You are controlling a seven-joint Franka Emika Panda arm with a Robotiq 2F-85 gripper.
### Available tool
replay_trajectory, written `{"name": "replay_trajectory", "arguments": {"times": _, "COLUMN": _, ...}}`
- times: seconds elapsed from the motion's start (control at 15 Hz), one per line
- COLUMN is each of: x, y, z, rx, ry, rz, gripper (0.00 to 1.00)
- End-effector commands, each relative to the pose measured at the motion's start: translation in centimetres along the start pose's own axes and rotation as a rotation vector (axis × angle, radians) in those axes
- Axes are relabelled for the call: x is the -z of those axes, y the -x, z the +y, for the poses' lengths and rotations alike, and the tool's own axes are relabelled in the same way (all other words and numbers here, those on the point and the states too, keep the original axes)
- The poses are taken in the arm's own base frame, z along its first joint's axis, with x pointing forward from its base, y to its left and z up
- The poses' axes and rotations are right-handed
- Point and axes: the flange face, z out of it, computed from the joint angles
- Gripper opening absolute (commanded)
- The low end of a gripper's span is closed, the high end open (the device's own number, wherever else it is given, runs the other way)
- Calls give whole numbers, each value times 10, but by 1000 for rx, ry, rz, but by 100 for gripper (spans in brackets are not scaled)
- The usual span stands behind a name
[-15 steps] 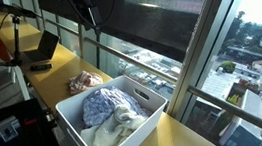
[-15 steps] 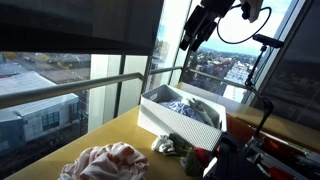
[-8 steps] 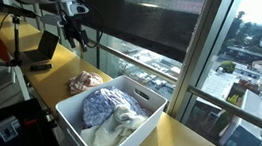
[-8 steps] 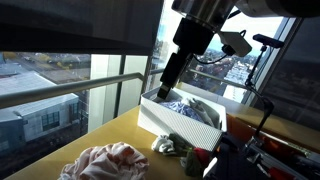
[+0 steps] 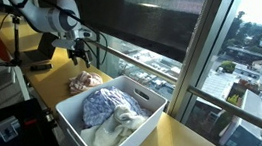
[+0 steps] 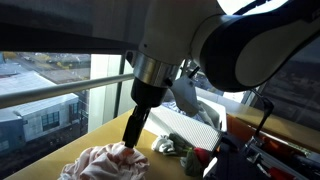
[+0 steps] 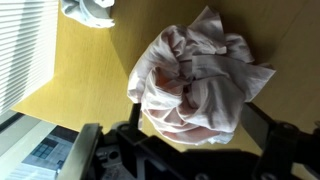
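My gripper will move down next with its open fingers around the pale pink cloth's crumpled fold [image 6: 104, 161] [image 7: 168, 87] below it, because the raised top of the fold gives it something to pinch.
A crumpled pink and white cloth [image 5: 85, 82] lies on the yellow counter [image 5: 53, 77]; it also shows in an exterior view [image 6: 105, 162] and fills the wrist view [image 7: 195, 75]. My gripper [image 5: 78, 57] hangs just above it, tip close to the cloth in an exterior view [image 6: 133, 137]. In the wrist view the gripper [image 7: 198, 122] is open, its dark fingers [image 7: 135, 118] standing on either side of the cloth's near edge. Whether they touch the cloth is unclear.
A white bin [image 5: 134, 141] holding blue and white laundry [image 5: 110, 104] sits further along the counter, also seen in an exterior view [image 6: 175, 125]. A small whitish cloth [image 7: 90, 10] lies near the pink one. A laptop [image 5: 39, 49] sits at the counter's far end. Window railing runs alongside.
The arm has swung away from above the bin and come down over the pink and white cloth; the gripper is now just above it.
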Motion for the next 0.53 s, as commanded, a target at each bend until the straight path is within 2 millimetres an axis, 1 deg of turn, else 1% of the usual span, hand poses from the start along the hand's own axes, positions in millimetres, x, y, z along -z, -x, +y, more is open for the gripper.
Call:
{"name": "replay_trajectory", "arguments": {"times": 0.0, "x": -47, "y": -40, "z": 13, "rx": 38, "ry": 2, "rz": 9, "gripper": 100}}
{"name": "replay_trajectory", "arguments": {"times": 0.13, "x": -72, "y": -56, "z": 17, "rx": 40, "ry": -13, "rz": 3, "gripper": 100}}
{"name": "replay_trajectory", "arguments": {"times": 0.27, "x": -97, "y": -65, "z": 16, "rx": 35, "ry": -28, "rz": -7, "gripper": 100}}
{"name": "replay_trajectory", "arguments": {"times": 0.4, "x": -118, "y": -69, "z": 12, "rx": 27, "ry": -48, "rz": -23, "gripper": 100}}
{"name": "replay_trajectory", "arguments": {"times": 0.47, "x": -133, "y": -67, "z": 10, "rx": 23, "ry": -54, "rz": -38, "gripper": 100}}
